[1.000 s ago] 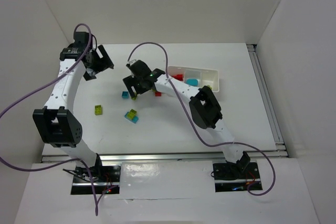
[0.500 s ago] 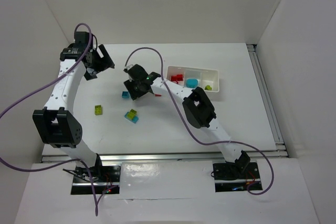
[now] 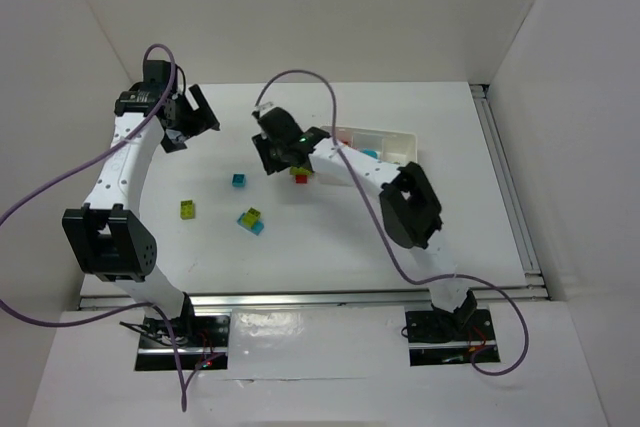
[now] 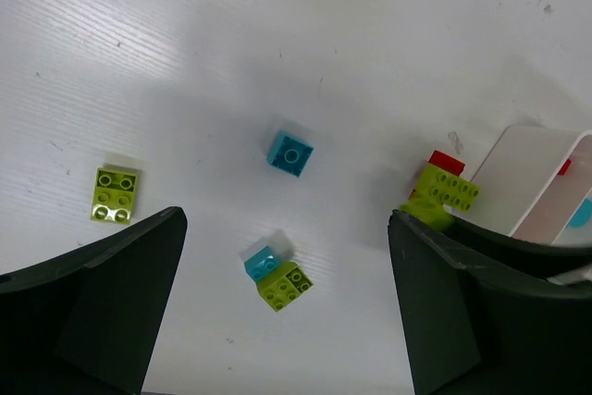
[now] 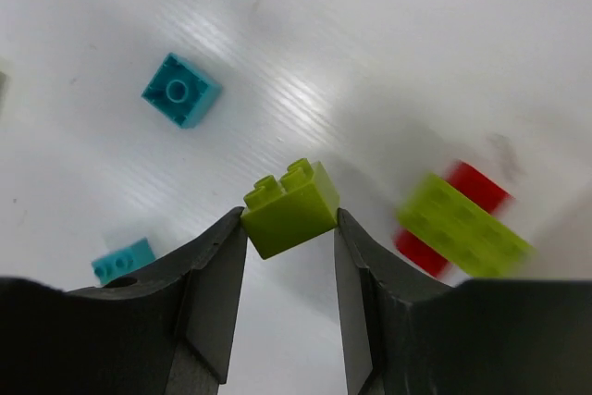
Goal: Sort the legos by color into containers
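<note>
The right gripper moves to the right in the top view next, over the tray's end section (image 3: pixel 400 146), and releases there, since red and cyan pieces occupy the other sections.
My right gripper (image 5: pixel 289 219) is shut on a small yellow-green lego (image 5: pixel 290 206), held clear above the table. Below it lie a cyan lego (image 5: pixel 181 90) and a yellow-green brick stacked on a red one (image 5: pixel 458 224). From above, the right gripper (image 3: pixel 283 152) hangs just left of the white tray (image 3: pixel 403 137), with the stacked pair (image 3: pixel 300 175) under it. My left gripper (image 3: pixel 188 119) stands open at the far left, with nothing between its fingers. On the table lie a cyan lego (image 3: pixel 239 180), a yellow-green lego (image 3: pixel 188 209) and a cyan-and-green pair (image 3: pixel 251 220).
The tray holds red, cyan and green pieces in its compartments, partly hidden by the right arm. A purple cable (image 3: pixel 300 82) arches over the right wrist. White walls close the table at the back and both sides; a metal rail (image 3: pixel 505 187) runs along the right edge.
The right gripper closed on the yellow-green lego near the cyan brick, lifted it and swung right toward the tray. The left arm has not moved.
</note>
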